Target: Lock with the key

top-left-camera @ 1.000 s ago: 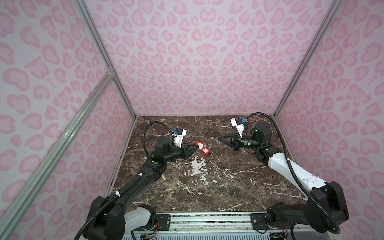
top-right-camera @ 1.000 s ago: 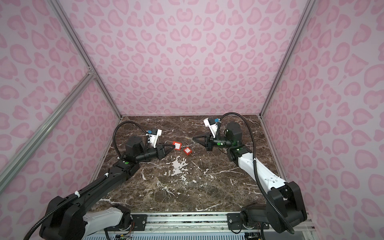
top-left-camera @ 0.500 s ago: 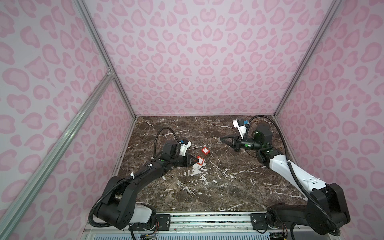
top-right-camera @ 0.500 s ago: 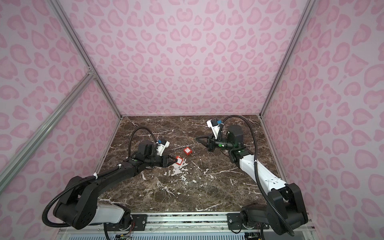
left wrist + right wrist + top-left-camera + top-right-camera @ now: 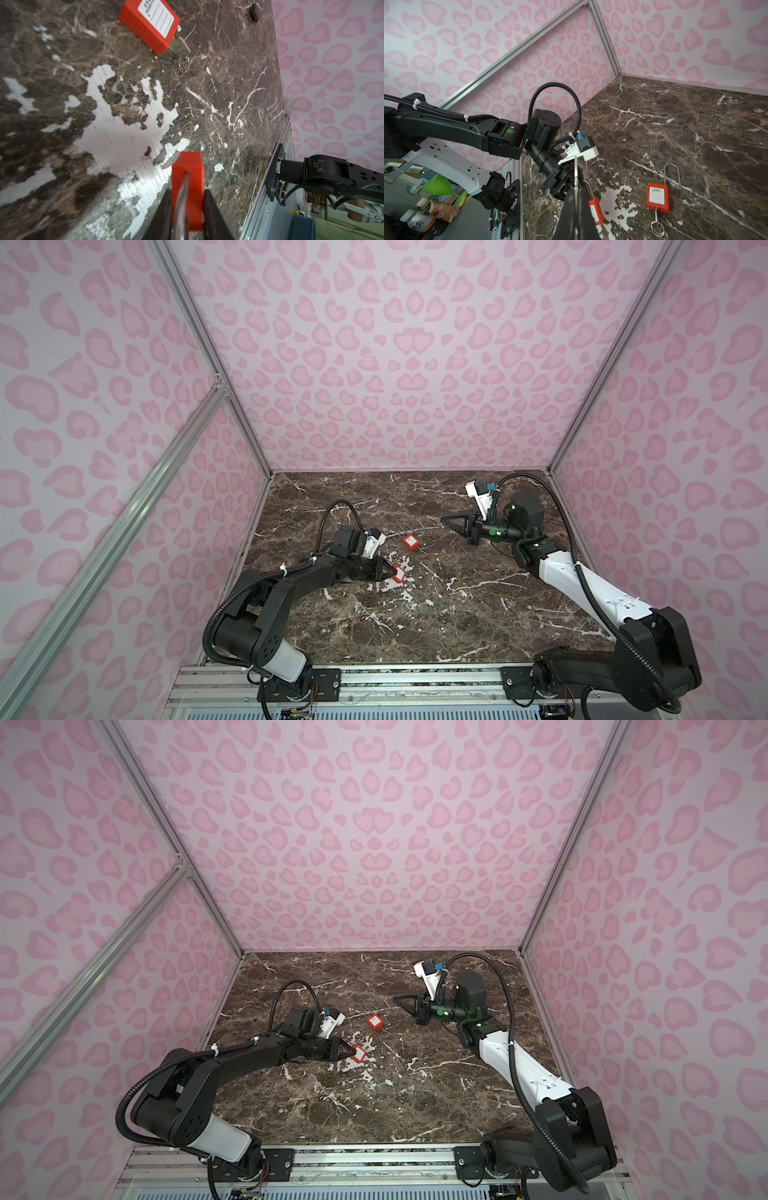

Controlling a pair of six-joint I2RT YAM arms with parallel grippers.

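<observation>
The red padlock hangs low over the table's white patch (image 5: 395,584) (image 5: 159,179), so I will lower my left gripper until the padlock's body touches that patch and let go of it there.
My left gripper (image 5: 390,570) (image 5: 351,1050) (image 5: 187,192) is shut on the body of a red padlock (image 5: 399,572) (image 5: 359,1052) (image 5: 187,178) (image 5: 596,209), held low over the white patch of the marble table (image 5: 457,626). Its steel shackle points back between the jaws. My right gripper (image 5: 442,519) (image 5: 395,999) (image 5: 576,190) hovers at the back right, shut on a thin metal key (image 5: 575,174) whose blade sticks out past the tips. A wide gap, mostly in height, separates key and held padlock.
A second red padlock (image 5: 410,541) (image 5: 375,1021) (image 5: 149,27) (image 5: 657,198) lies flat mid-table with its own key and ring (image 5: 656,226) in its base. Pink patterned walls close three sides. A metal rail (image 5: 374,680) runs along the front edge.
The left arm has folded back, carrying its padlock almost straight down toward the table. The right gripper has barely moved.
</observation>
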